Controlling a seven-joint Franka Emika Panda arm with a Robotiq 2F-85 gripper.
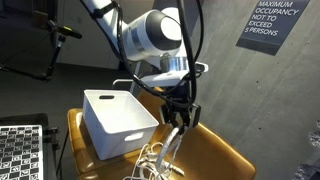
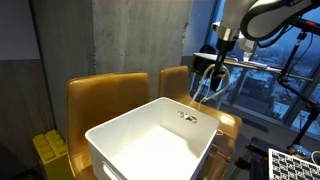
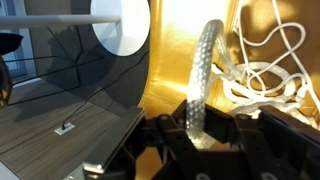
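My gripper rises high next, then comes over the white bin's open inside to release the cable, because the cable's length still hangs below the bin's rim.
My gripper (image 1: pixel 178 118) (image 3: pixel 197 138) is shut on a white braided cable (image 3: pixel 204 75), lifted above a mustard-yellow chair seat (image 1: pixel 215 150). The cable rises from between the fingers and hangs down to a tangled pile of white cables (image 1: pixel 152 160) (image 3: pixel 268 75) on the seat. In an exterior view the gripper (image 2: pixel 215 72) hovers behind the far right corner of a white plastic bin (image 2: pixel 150 140), with the cable (image 2: pixel 207 88) dangling below it. The bin (image 1: pixel 118 120) sits just beside the gripper and looks empty.
Two yellow chair backs (image 2: pixel 105 95) stand behind the bin. A checkerboard calibration sheet (image 1: pixel 22 150) lies at the lower left. A grey wall with an occupancy sign (image 1: pixel 272 22) is behind the arm. A yellow object (image 2: pixel 48 150) sits low by the chairs.
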